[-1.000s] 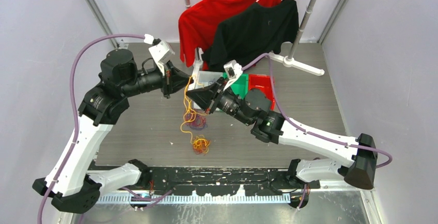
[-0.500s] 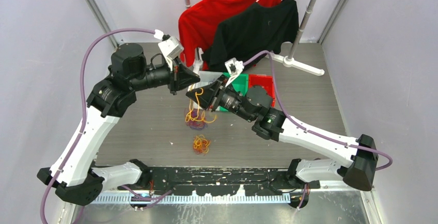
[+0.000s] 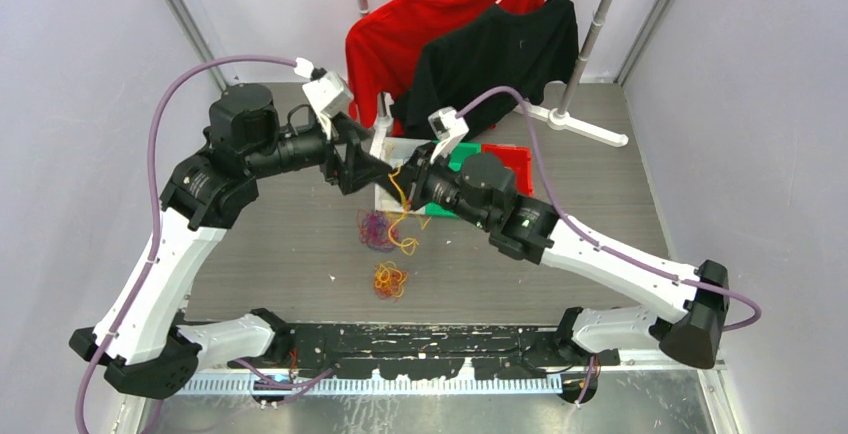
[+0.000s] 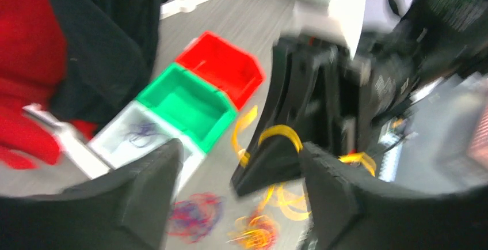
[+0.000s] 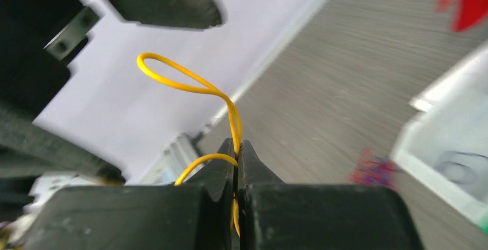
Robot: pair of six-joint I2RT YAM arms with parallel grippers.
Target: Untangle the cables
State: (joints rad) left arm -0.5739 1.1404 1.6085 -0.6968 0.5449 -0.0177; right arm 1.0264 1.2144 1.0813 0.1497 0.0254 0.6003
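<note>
My right gripper will next swing to the right in the top view, tip down and free the yellow cable there, since the red bin (image 3: 514,161) is empty.
My right gripper (image 3: 403,179) (image 5: 237,144) is shut on a thin yellow cable (image 5: 190,86) that loops above its tips and hangs in the air above the table (image 3: 404,234). My left gripper (image 3: 372,169) (image 4: 240,149) faces it tip to tip, open and holding nothing. In the left wrist view the yellow cable (image 4: 279,132) drapes over the right gripper's black finger. Below on the table lie a purple and dark red bunch (image 3: 375,230) (image 4: 194,216) and a yellow-orange bunch (image 3: 389,280) (image 4: 260,234).
A white bin (image 3: 392,197) (image 4: 109,140) holding purple wires, a green bin (image 3: 464,159) (image 4: 185,101) and a red bin (image 3: 506,162) (image 4: 221,68) stand in a row behind the grippers. A rack with a red shirt (image 3: 395,34) and a black shirt (image 3: 495,54) stands at the back.
My left gripper has opened and let go of the yellow cable. The right gripper stayed shut on the cable, which now hangs from it alone.
</note>
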